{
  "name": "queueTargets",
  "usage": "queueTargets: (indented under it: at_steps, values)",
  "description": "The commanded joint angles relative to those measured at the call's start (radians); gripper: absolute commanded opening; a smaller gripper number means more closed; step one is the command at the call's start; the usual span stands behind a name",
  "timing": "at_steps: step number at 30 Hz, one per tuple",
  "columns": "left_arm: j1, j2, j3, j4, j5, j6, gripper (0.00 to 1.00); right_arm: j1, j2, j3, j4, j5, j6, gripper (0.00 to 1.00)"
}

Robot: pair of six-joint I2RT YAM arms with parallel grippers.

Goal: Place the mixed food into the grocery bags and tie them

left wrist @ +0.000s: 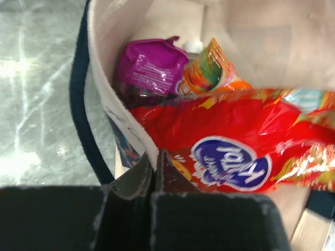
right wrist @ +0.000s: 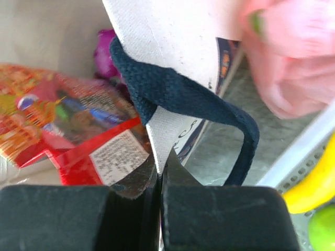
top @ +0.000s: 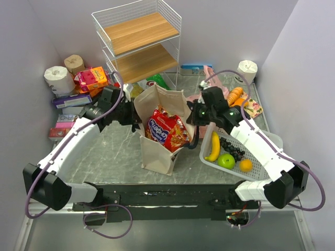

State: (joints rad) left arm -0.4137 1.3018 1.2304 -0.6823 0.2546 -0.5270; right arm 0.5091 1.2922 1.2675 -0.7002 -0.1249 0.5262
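Note:
My left gripper carries the tote's rim to the left in the top view next, then opens, since the table beside the packed tote is empty.
The beige canvas tote (top: 157, 149) stands open at the table's middle, a red snack packet (top: 168, 130) sticking out of it. My left gripper (top: 137, 121) is shut on the tote's left rim (left wrist: 112, 99); its tips (left wrist: 155, 158) pinch the canvas beside the dark strap (left wrist: 78, 104). Purple (left wrist: 152, 68), orange (left wrist: 212, 70) and red (left wrist: 235, 136) packets lie inside. My right gripper (top: 192, 117) is shut on the right rim (right wrist: 167, 42), its tips (right wrist: 159, 157) under the strap (right wrist: 183, 94). A banana (top: 213, 146), green apple (top: 226, 160), orange (top: 245, 165) and grapes (top: 233, 147) lie in a white basket (top: 272, 138). The pink bag (right wrist: 298, 52) lies behind it.
A wire shelf with wooden boards (top: 141, 36) stands at the back. Toilet-paper rolls (top: 57, 78) and boxes (top: 91, 78) crowd the back left corner; another roll (top: 247, 69) is at the back right. The basket sits close under my right arm.

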Motion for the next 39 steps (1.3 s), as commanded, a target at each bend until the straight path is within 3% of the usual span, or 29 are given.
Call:
queueTargets:
  at_steps: [1, 11, 13, 15, 19, 23, 27, 28, 29, 30, 31, 32, 34, 37, 39]
  values:
    - [0.018, -0.079, 0.168, 0.040, -0.096, 0.051, 0.01, 0.129, -0.051, 0.136, 0.137, 0.036, -0.031, 0.00]
    - [0.134, -0.081, 0.331, -0.265, -0.251, 0.240, 0.01, 0.336, 0.102, 0.260, 0.209, -0.087, 0.142, 0.00]
    - [0.142, -0.088, 0.380, -0.327, -0.398, 0.245, 0.01, 0.371, 0.145, 0.306, 0.209, -0.126, 0.153, 0.00]
    - [0.156, -0.107, 0.397, -0.355, -0.452, 0.243, 0.01, 0.420, 0.212, 0.366, 0.196, -0.146, 0.153, 0.00]
    - [0.187, -0.142, 0.359, -0.411, -0.650, 0.229, 0.01, 0.488, 0.323, 0.498, 0.148, -0.182, 0.117, 0.00]
    - [0.249, -0.176, 0.328, -0.419, -0.829, 0.220, 0.01, 0.526, 0.436, 0.621, 0.104, -0.203, 0.083, 0.00]
    - [0.300, -0.210, 0.279, -0.350, -0.877, 0.257, 0.01, 0.545, 0.507, 0.714, 0.064, -0.220, 0.052, 0.00]
    - [0.305, -0.210, 0.271, -0.341, -0.884, 0.263, 0.01, 0.546, 0.516, 0.724, 0.053, -0.220, 0.046, 0.01]
    - [0.311, -0.207, 0.267, -0.335, -0.896, 0.266, 0.03, 0.545, 0.527, 0.731, 0.042, -0.217, 0.037, 0.13]
    - [0.311, -0.197, 0.265, -0.339, -0.902, 0.269, 0.10, 0.546, 0.527, 0.745, 0.025, -0.196, 0.017, 0.26]
    - [0.311, -0.193, 0.270, -0.344, -0.910, 0.269, 0.48, 0.545, 0.522, 0.750, -0.001, -0.177, 0.005, 0.54]
    - [0.311, -0.191, 0.277, -0.350, -0.923, 0.263, 0.71, 0.542, 0.515, 0.754, -0.013, -0.162, -0.009, 0.63]
    - [0.311, -0.206, 0.320, -0.338, -0.931, 0.260, 0.98, 0.536, 0.471, 0.760, -0.031, -0.104, -0.052, 0.78]
    - [0.306, -0.254, 0.376, -0.251, -0.844, 0.304, 0.97, 0.503, 0.389, 0.745, -0.039, -0.038, -0.089, 0.93]
    - [0.299, -0.292, 0.405, -0.156, -0.754, 0.332, 0.96, 0.432, 0.345, 0.716, -0.054, -0.013, -0.080, 0.95]
